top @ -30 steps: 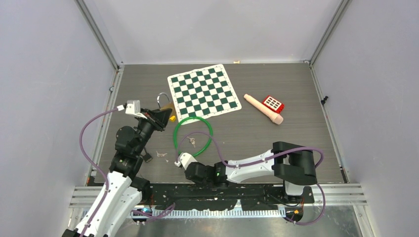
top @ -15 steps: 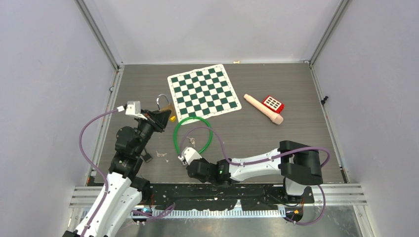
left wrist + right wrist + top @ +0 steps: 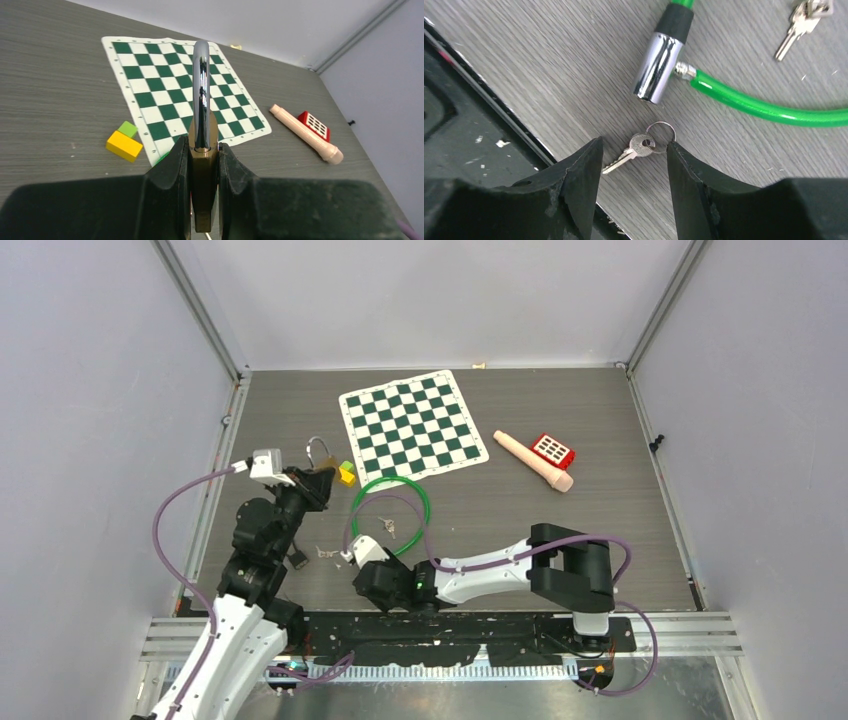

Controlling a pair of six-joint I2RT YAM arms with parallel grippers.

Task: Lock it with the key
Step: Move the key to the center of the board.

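Note:
The left gripper will move across, go down and let go of the padlock (image 3: 319, 462), because bare tabletop past the green cable is below the gripper, to its right in the top view.
A brass padlock (image 3: 202, 167) with a chrome shackle (image 3: 201, 90) stands upright between the fingers of my left gripper (image 3: 202, 150), which is shut on its body. From above, the padlock (image 3: 319, 462) is held over the table's left side, left of the green cable. My right gripper (image 3: 634, 145) is open, low over the table near its front edge. A small silver key (image 3: 629, 154) on a wire ring lies flat between its fingertips, touching neither. In the top view my right gripper (image 3: 360, 565) hides that key.
A green cable lock (image 3: 390, 515) with a chrome end (image 3: 659, 67) loops around a key bunch (image 3: 388, 528). Also present: a checkered mat (image 3: 412, 425), yellow and green blocks (image 3: 346, 474), a pink cylinder (image 3: 533, 462), a red keypad toy (image 3: 552, 449), and small silver bits (image 3: 325, 553).
My right gripper has gone from shut to open and shifted left along the front edge. The left gripper with the padlock drifted slightly left, uncovering the yellow block.

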